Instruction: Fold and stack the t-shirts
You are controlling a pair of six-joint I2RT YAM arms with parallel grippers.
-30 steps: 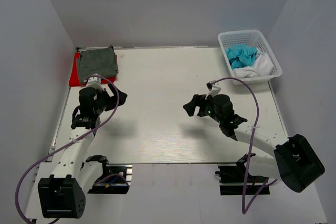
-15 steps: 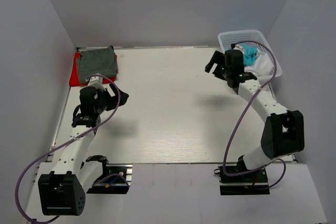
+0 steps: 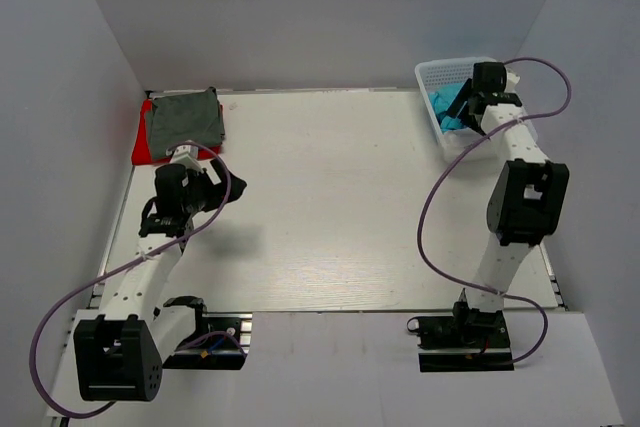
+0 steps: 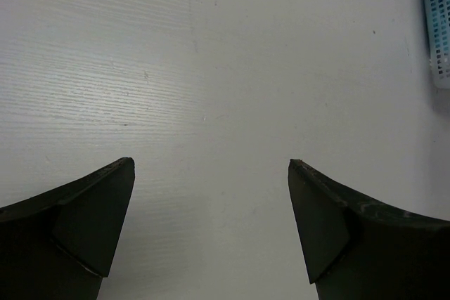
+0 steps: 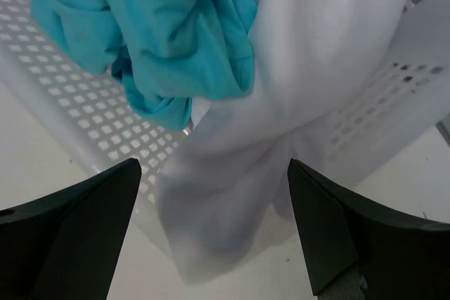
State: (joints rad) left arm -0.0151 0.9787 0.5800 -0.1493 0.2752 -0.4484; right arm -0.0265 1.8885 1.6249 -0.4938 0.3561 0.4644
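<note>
I need to bring my right gripper down into the basket point(image 3: 430, 75), onto the turquoise t-shirt's near edge point(image 3: 455, 124) beside the white one, since that edge is uncovered on top.
A folded grey-green t-shirt point(image 3: 184, 115) lies on a folded red t-shirt point(image 3: 143, 144) at the table's back left. A crumpled turquoise t-shirt point(image 5: 162, 26) and a crumpled white t-shirt point(image 5: 281, 103) lie in the white lattice basket point(image 3: 430, 75) at the back right; the white one hangs over its near wall. My right gripper point(image 5: 211, 180) is open and empty just above the white shirt; it also shows over the basket in the top view point(image 3: 468, 105). My left gripper point(image 4: 211, 173) is open and empty over bare table, near the stack in the top view point(image 3: 222, 190).
The basket's edge point(image 4: 437, 26) shows at the far right of the left wrist view. Grey walls enclose the white table point(image 3: 330, 197) on three sides. The arms' cables point(image 3: 440, 187) loop above the table.
My right arm has swung from mid-table out to the basket at the back right and now hovers over the shirts there. My left arm has barely moved.
</note>
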